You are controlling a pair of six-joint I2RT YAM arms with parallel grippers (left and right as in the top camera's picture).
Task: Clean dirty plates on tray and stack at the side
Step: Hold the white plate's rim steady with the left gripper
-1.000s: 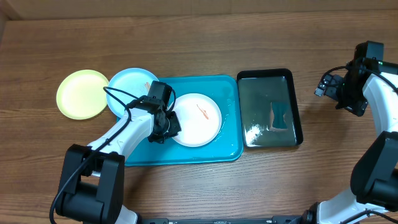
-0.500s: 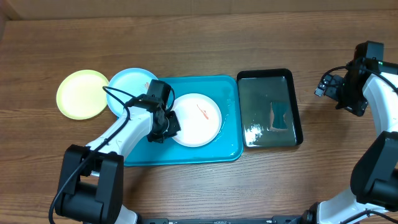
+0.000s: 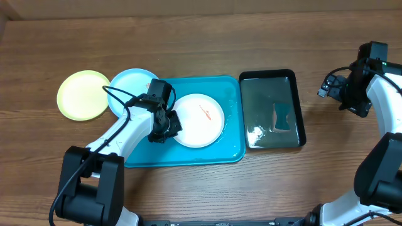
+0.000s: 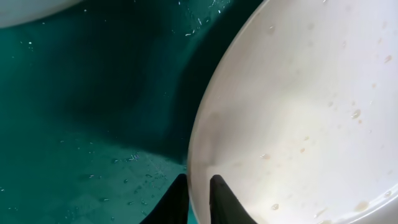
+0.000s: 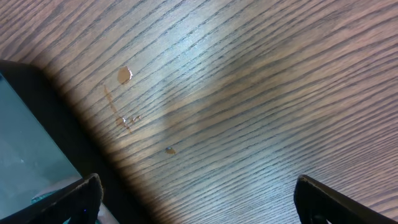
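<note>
The held white plate still shows an orange-red smear, so the robot's right gripper should next move over the black tray, down onto the sponge's narrow middle (image 3: 282,117).
The white plate (image 3: 200,119) lies in the turquoise tray (image 3: 229,147) with an orange-red smear on it. My left gripper (image 3: 167,127) is shut on the white plate's left rim; in the left wrist view its fingers (image 4: 199,198) pinch the rim of the plate (image 4: 305,112) over the wet tray (image 4: 87,124). The light blue plate (image 3: 129,86) rests on the tray's far-left corner. The yellow-green plate (image 3: 83,94) lies on the table to the left. My right gripper (image 3: 336,88) is open and empty over bare wood (image 5: 249,93) right of the black tray.
A black glossy tray (image 3: 273,110) holding water and a small blue piece stands right of the turquoise tray; its edge shows in the right wrist view (image 5: 37,118). Small brown drips (image 5: 124,74) mark the wood there.
My left gripper and the white plate have shifted very slightly; the right arm has not moved.
</note>
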